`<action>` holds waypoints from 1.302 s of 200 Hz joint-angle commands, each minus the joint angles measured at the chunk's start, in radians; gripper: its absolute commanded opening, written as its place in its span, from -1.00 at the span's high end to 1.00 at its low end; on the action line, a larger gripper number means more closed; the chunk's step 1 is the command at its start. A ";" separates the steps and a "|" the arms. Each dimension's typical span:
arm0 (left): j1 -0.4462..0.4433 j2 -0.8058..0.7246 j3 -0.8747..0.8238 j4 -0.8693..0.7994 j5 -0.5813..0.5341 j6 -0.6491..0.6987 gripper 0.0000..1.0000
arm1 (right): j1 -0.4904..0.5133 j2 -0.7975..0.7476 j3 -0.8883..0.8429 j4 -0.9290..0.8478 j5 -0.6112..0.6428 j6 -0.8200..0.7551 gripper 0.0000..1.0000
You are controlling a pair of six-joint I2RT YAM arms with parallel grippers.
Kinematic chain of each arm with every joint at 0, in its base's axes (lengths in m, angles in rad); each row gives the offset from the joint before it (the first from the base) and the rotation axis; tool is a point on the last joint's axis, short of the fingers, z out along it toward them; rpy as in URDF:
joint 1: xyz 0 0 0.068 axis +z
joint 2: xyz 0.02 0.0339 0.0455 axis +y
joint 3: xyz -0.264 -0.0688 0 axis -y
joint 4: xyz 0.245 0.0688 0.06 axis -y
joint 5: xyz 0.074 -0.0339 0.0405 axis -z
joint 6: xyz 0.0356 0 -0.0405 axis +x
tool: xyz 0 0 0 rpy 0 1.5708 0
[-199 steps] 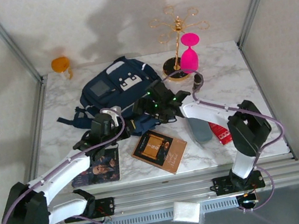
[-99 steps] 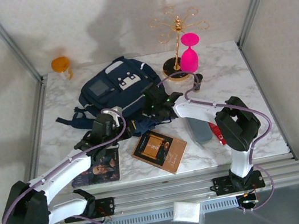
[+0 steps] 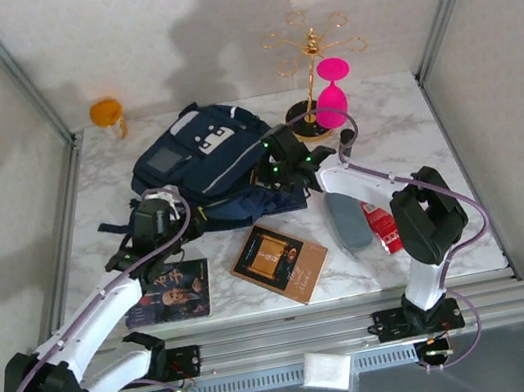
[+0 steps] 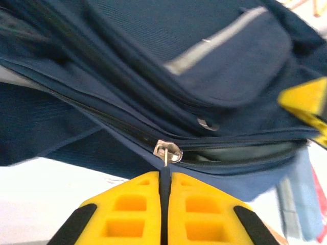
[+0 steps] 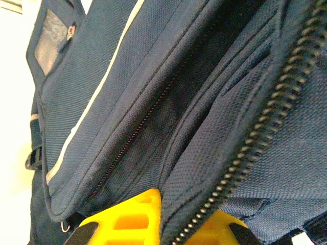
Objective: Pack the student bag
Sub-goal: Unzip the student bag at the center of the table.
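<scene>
My left gripper is going to pull the pull tab away from my right gripper along the zipper's shut part point(image 4: 87, 108) next and then let go of it. Only the zipper's side behind the slider point(image 4: 168, 151) is open wide.
The student bag point(image 3: 200, 161), a navy backpack with light patches, lies at the back middle of the marble table. My left gripper point(image 3: 152, 220) is at the bag's near-left corner, shut on the dark pull tab of the main zipper. In the left wrist view the silver slider point(image 4: 168, 151) sits just beyond the yellow fingertips point(image 4: 148, 186). To the right of the slider the zipper gapes open. My right gripper point(image 3: 283, 159) is at the bag's right side, shut on a fold of bag fabric point(image 5: 204, 168) beside the zipper teeth point(image 5: 265, 127).
Two books point(image 3: 172, 291) point(image 3: 279, 264) lie near the front edge. A grey pouch point(image 3: 349, 219) and a red pack point(image 3: 383, 225) lie to the right. A gold stand point(image 3: 311, 55), a pink glass point(image 3: 331, 92) and an orange cup point(image 3: 106, 114) are at the back.
My right gripper has shut on the bag's fabric and moved back and right. The left gripper has pulled the zipper tab leftwards, and the bag has shifted a little left.
</scene>
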 commanded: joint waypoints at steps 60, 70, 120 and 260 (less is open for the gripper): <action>0.254 0.165 0.035 0.041 -0.133 0.049 1.00 | -0.051 -0.050 0.032 -0.018 0.023 -0.078 1.00; 0.281 0.187 0.039 0.063 -0.125 0.050 1.00 | -0.043 -0.041 0.029 -0.005 0.010 -0.076 1.00; 0.356 0.344 0.113 0.128 -0.137 0.061 1.00 | 0.051 0.036 0.085 0.025 0.024 -0.020 1.00; 0.338 0.344 0.163 0.049 -0.036 0.008 0.29 | 0.133 0.025 0.024 0.058 -0.051 -0.072 -0.17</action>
